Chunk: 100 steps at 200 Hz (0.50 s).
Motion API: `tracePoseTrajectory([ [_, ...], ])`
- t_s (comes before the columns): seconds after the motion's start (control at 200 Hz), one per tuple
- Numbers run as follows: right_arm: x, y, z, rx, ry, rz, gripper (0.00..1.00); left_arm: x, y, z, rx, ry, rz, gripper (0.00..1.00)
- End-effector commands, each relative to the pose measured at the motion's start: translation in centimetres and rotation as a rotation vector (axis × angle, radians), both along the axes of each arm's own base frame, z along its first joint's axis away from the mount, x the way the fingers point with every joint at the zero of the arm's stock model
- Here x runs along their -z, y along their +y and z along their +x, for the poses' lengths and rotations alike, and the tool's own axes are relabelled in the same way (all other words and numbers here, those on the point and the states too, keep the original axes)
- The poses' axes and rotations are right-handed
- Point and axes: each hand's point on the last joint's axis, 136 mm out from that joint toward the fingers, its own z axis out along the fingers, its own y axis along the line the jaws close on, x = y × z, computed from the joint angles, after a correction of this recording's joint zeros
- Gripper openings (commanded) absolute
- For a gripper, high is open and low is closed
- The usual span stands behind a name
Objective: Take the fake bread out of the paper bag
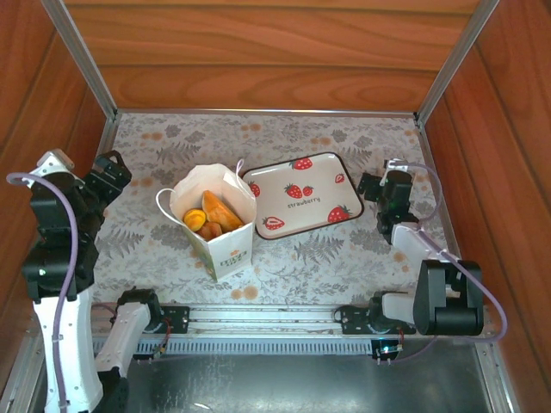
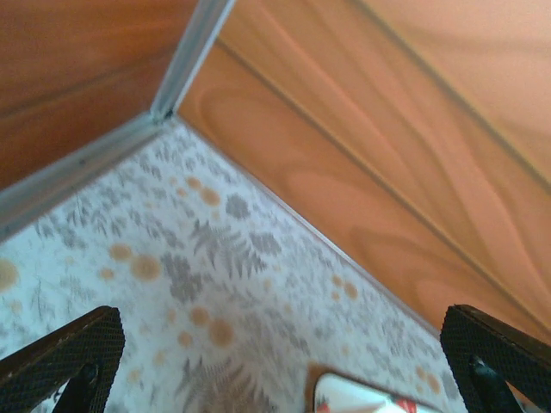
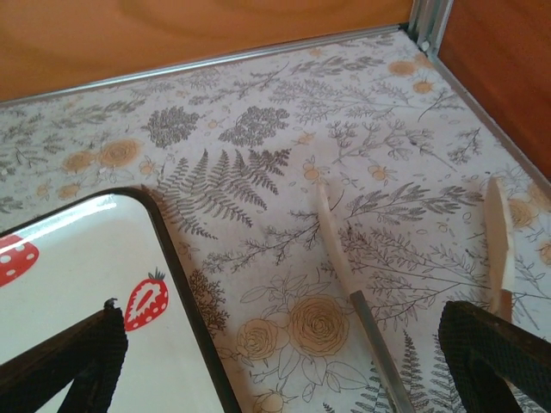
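My left gripper should next tip down and move toward the paper bag, onto the bag's rim by the cord handle, since that spot is between the gripper and the tray.
The paper bag stands upright and open on the floral cloth, left of centre, its cord handle on the left side. Inside it lies the fake bread: a long golden piece and small orange-brown rounds. My left gripper hangs open to the left of the bag, well apart from it; in the left wrist view its gripper has nothing between the wide-set fingertips. My right gripper is open at the right of the tray, and in its wrist view the gripper is over the tray's edge and wooden-tipped tongs.
A white strawberry-printed tray with a dark rim lies right of the bag, its corner and edge in the wrist views. Wooden walls close in the back and sides. Two thin pale strips on my right gripper stick out above the cloth in its wrist view.
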Motion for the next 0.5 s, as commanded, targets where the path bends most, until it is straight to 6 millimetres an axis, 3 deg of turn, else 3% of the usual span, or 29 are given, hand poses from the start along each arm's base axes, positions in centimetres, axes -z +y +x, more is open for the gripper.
tracePoseTrajectory([
  [0.0,-1.1,-0.7,-0.7,0.039,-0.043,0.013,1.00,3.4,-1.9,-1.8,0.080,0.220,-0.091,1.00],
  [0.29,-1.5,-0.8,-0.9,0.047,-0.074,0.017,1.00,4.5,-5.6,-1.7,0.255,0.300,-0.192,1.00],
  [0.495,-1.6,-0.8,-0.9,0.045,-0.078,0.021,1.00,5.2,-8.9,-0.7,0.400,0.367,-0.094,1.00],
])
